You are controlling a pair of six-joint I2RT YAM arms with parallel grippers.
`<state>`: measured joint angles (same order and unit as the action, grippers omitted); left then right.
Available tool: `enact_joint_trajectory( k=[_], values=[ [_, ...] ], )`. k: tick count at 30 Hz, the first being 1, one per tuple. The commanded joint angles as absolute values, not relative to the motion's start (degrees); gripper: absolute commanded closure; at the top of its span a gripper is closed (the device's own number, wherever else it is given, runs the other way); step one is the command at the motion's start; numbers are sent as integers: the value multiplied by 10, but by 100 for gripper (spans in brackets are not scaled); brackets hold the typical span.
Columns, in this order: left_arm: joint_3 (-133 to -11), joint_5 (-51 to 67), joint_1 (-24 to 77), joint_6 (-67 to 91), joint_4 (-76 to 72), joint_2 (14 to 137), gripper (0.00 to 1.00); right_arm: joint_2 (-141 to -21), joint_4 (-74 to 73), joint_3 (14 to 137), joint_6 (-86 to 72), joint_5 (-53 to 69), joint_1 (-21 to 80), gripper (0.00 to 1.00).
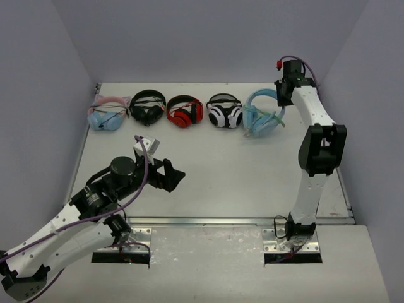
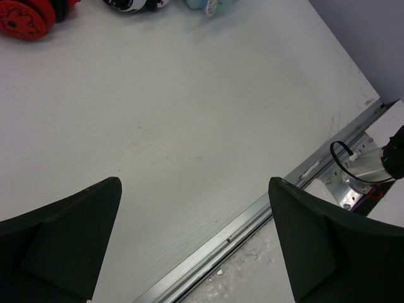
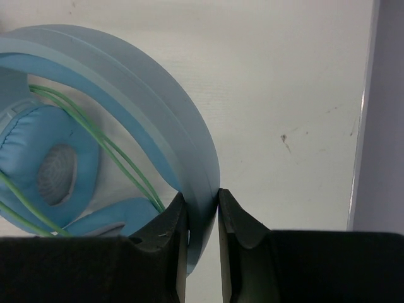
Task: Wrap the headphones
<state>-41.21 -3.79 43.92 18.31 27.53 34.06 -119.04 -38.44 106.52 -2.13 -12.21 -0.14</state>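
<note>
The ear cups stick out from the row, so my right gripper will next move down and outward and let go of the headband on the tabletop (image 1: 263, 103) beside the white-and-black pair.
The sky-blue headphones (image 1: 262, 113) lie at the right end of the row at the table's back. Their thin mint-green cable (image 3: 95, 139) runs across the padded ear cups (image 3: 53, 164). My right gripper (image 3: 201, 208) is shut on the plain blue headband (image 3: 158, 101), one finger on each side of it; in the top view it (image 1: 282, 95) stands at the headband's right side. My left gripper (image 2: 196, 202) is open and empty, high over bare table near the front edge, far from the headphones; it also shows in the top view (image 1: 172, 175).
Other headphones lie in the back row: a pale blue pair with pink cat ears (image 1: 107, 113), a black pair (image 1: 147, 106), a red pair (image 1: 185, 112) and a white-and-black pair (image 1: 225, 111). A metal rail (image 2: 252, 218) runs along the table's front edge. The right wall (image 3: 379, 113) is close.
</note>
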Motion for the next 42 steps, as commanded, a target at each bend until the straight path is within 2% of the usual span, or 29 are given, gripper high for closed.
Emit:
enact_joint_trajectory(
  k=[1, 9, 10, 18, 19, 24, 28, 31, 34, 35, 36, 39, 42],
  values=[
    [-410, -37, 453, 181, 244, 331, 0, -1194, -287, 1092, -4, -125, 12, 99],
    [-409, -39, 463, 184, 245, 333, 0, -1279, -245, 1147, 89, -188, 18, 94],
    [-409, -40, 467, 184, 245, 333, 0, -1286, -245, 1151, 97, -185, 17, 89],
    [-408, -39, 473, 185, 245, 342, 0, -1339, -201, 1175, 134, -195, 13, 77],
    [-408, -37, 474, 185, 244, 344, 0, -1346, -195, 1177, 136, -202, 14, 72],
    [-408, -46, 489, 186, 246, 345, 0, -1385, -174, 1237, 180, -220, 11, 66],
    [-407, -57, 504, 192, 248, 338, 0, -1392, -114, 1208, 230, -201, 9, 66],
    [-407, -61, 507, 192, 250, 335, 0, -1411, -110, 1215, 266, -184, 7, 73],
    [-406, -63, 508, 193, 249, 336, 0, -1437, -99, 1236, 265, -171, 3, 73],
    [-406, -63, 508, 193, 248, 337, 0, -1440, -92, 1240, 270, -166, 2, 69],
    [-406, -62, 508, 192, 248, 342, 0, -1451, -72, 1246, 279, -170, 3, 57],
    [-408, -59, 508, 192, 249, 354, 0, -1458, -57, 1267, 277, -163, 2, 47],
    [-408, -58, 507, 191, 250, 359, 0, -1456, -61, 1296, 267, -161, 2, 44]
  ],
)
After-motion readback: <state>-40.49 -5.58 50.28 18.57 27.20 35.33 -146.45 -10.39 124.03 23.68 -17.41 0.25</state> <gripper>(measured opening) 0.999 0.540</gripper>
